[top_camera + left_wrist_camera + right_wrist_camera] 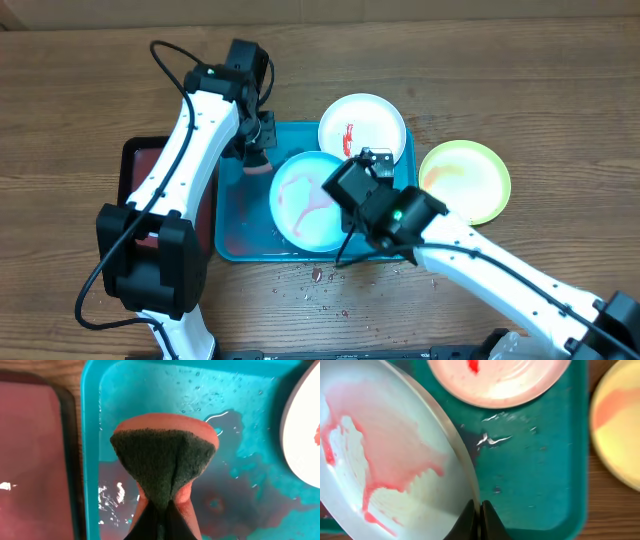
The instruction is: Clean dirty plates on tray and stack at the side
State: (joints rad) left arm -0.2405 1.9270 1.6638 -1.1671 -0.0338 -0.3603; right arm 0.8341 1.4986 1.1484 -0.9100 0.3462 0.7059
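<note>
The yellow-green plate (468,180) (622,425) is below my right gripper and to its right in the overhead view, so my right gripper will next carry the plate across and down onto it and release it.
The turquoise tray (232,228) lies mid-table with pinkish water in it. My right gripper (479,510) is shut on the rim of the pale aqua plate (305,200), which is tilted over the tray and smeared with red sauce (385,455). The white plate (375,120) with a red smear rests on the tray's far right corner and also shows in the right wrist view (505,380). The yellow-green plate (468,180) lies on the table right of the tray. My left gripper (162,510) is shut on a pink sponge (165,455) with a dark green scouring face, above the tray's left part.
A dark red tray (140,165) with a black rim lies left of the turquoise tray, under my left arm; it shows in the left wrist view (35,460). Small drops of reddish liquid (315,275) lie on the wooden table in front of the tray.
</note>
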